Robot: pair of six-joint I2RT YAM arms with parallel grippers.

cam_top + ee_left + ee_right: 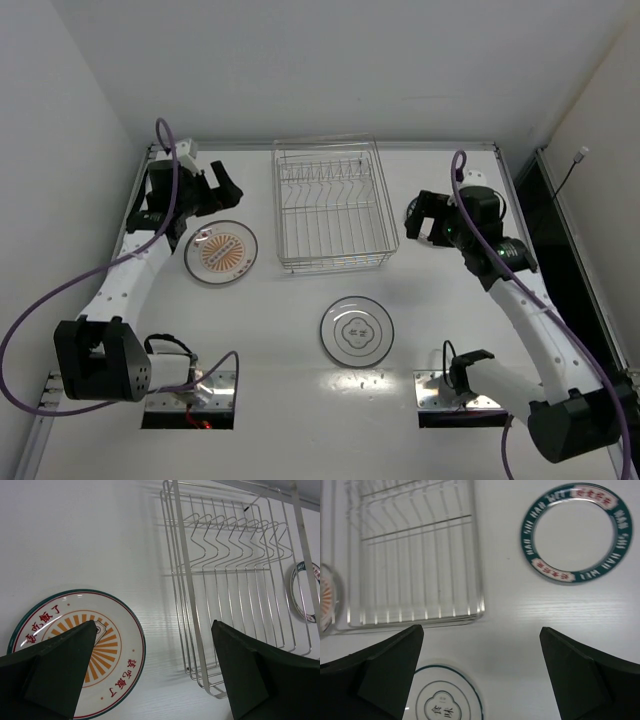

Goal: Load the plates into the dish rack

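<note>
The green lettered plate lies flat below, so the robot's right gripper will next move down and tilt onto the plate's near rim away from the rack [330, 205].
The sunburst plate [221, 251] lies flat on the table left of the dish rack [330, 205]. The white plate with a dark ring [357, 331] lies flat in front of the rack. The rack is empty, its prongs upright. My left gripper [220, 190] is open and empty, hovering just behind the sunburst plate. In the left wrist view the gripper [152, 672] spans from the plate [120, 645] to the rack's edge [195, 630]. My right gripper [418, 222] is open and empty, right of the rack. In the right wrist view the gripper [480, 672] hovers above the table, with the rack [410, 555] beyond.
White walls enclose the table at the back and on both sides. A green lettered plate [576, 532] shows on the table surface in the right wrist view and at the right edge of the left wrist view [302, 592]. It partly shows from above.
</note>
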